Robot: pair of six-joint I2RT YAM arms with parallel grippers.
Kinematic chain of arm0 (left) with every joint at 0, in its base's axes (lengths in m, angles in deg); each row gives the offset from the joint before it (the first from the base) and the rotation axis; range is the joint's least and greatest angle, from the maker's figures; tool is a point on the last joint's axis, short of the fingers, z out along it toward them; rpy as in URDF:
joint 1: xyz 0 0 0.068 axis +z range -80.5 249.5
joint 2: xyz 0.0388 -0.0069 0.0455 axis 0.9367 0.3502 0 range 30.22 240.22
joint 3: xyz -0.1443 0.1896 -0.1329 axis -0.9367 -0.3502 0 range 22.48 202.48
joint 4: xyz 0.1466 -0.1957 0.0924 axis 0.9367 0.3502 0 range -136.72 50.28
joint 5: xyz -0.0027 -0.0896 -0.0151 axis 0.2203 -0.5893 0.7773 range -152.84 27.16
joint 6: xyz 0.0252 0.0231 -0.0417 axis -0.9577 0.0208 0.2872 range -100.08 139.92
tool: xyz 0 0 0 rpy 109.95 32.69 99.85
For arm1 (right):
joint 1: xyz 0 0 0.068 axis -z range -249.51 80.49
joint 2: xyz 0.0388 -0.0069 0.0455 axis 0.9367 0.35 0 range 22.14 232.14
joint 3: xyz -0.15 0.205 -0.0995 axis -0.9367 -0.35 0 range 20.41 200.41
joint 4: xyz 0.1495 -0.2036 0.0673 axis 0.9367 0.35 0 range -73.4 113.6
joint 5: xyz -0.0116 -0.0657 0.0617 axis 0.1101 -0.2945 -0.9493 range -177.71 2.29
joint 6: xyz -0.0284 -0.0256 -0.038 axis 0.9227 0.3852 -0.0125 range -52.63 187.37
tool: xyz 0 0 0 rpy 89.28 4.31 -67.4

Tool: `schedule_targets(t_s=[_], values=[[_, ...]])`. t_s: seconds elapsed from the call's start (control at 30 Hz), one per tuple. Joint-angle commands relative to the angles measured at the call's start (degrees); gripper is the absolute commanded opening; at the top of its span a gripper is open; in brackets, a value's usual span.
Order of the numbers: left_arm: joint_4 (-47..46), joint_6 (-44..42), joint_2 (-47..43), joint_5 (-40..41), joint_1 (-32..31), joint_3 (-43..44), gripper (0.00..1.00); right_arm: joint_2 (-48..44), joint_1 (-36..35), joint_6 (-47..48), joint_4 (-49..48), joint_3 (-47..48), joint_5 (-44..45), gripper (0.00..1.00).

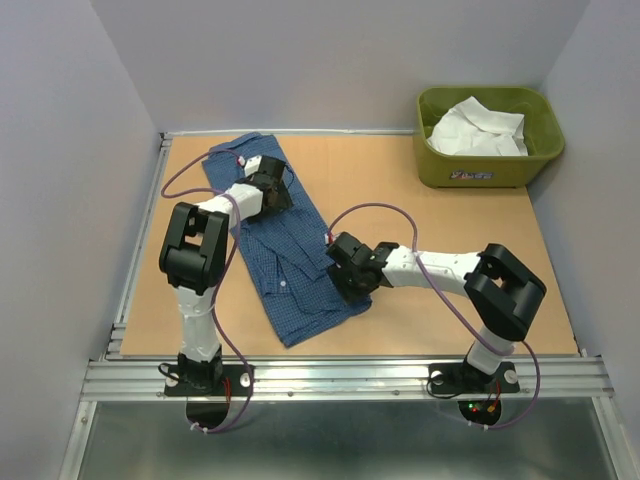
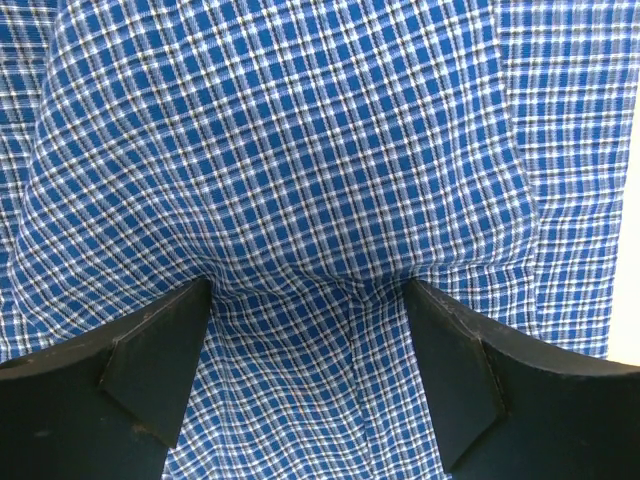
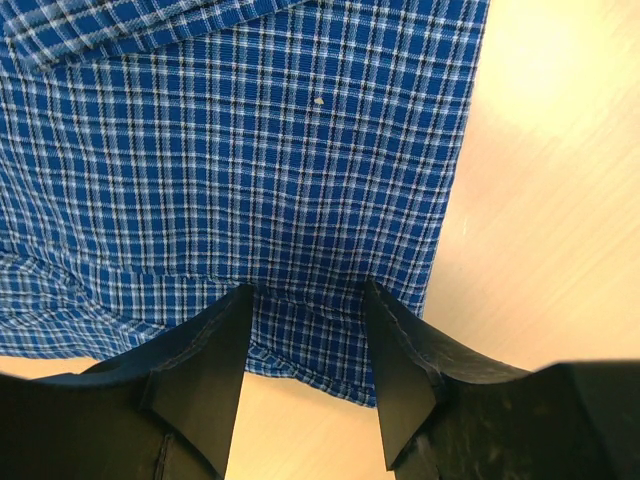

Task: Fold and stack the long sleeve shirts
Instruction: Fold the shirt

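I will lift my left gripper off the cloth and bring it back, down onto the other hem corner (image 1: 289,338), since my right gripper is by one hem corner.
The blue checked long sleeve shirt (image 1: 290,262) lies spread in a diagonal strip on the table, collar end at the far left. My left gripper (image 1: 276,190) is pressed down on its upper part. It is open, its fingers (image 2: 165,350) wide apart with bulging cloth (image 2: 300,180) between them. My right gripper (image 1: 347,272) sits at the shirt's right edge near the hem (image 3: 330,360). Its jaws stand partly apart, and the flat cloth edge lies between the fingertips (image 3: 225,340) without being pinched. The white shirt (image 1: 478,128) lies crumpled in the tub.
The olive-green tub (image 1: 487,170) stands at the far right corner. Bare tan tabletop (image 1: 440,215) lies between the blue shirt and the tub. Grey walls close in the table on three sides, and a metal rail (image 1: 340,375) runs along the near edge.
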Motion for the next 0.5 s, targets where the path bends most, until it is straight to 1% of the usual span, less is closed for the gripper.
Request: schedule_targets(t_s=[0.0, 0.07, 0.17, 0.2, 0.27, 0.37, 0.4, 0.43, 0.47], values=[[1.1, -1.4, 5.5, 1.9, 0.6, 6.3, 0.91, 2.1, -0.2, -1.0, -4.1, -0.4, 3.9, 0.54], [1.4, -2.3, 7.2, 2.4, 0.8, 8.5, 0.91, 3.8, 0.0, -0.5, -4.5, 0.2, 5.3, 0.54], [1.9, -3.6, 9.2, 2.0, 0.9, 12.4, 0.90, 5.2, 0.0, -0.4, -4.8, 2.3, 5.0, 0.54], [2.5, -3.7, 9.0, 1.7, 0.9, 14.1, 0.90, 5.1, 0.0, -0.6, -4.7, 3.6, 4.1, 0.54], [3.9, -3.7, 7.4, 0.4, 0.8, 14.4, 0.91, 4.2, 0.0, -1.0, -4.7, 4.6, 3.4, 0.55], [3.9, -2.8, -0.2, -0.9, 0.8, 10.0, 0.93, 0.7, 0.1, -1.5, -4.6, 5.5, 3.5, 0.58], [4.3, -1.9, -4.9, -0.9, 0.8, 7.1, 0.95, -1.3, 0.2, -1.6, -4.5, 5.6, 3.6, 0.62], [5.2, -1.2, -7.6, -0.9, 0.8, 5.4, 0.96, -2.2, 0.8, -1.7, -4.3, 5.4, 3.6, 0.64], [5.4, -0.6, -10.3, -0.9, 0.6, 3.7, 0.97, -3.1, 1.1, -1.7, -4.3, 5.2, 3.6, 0.69]])
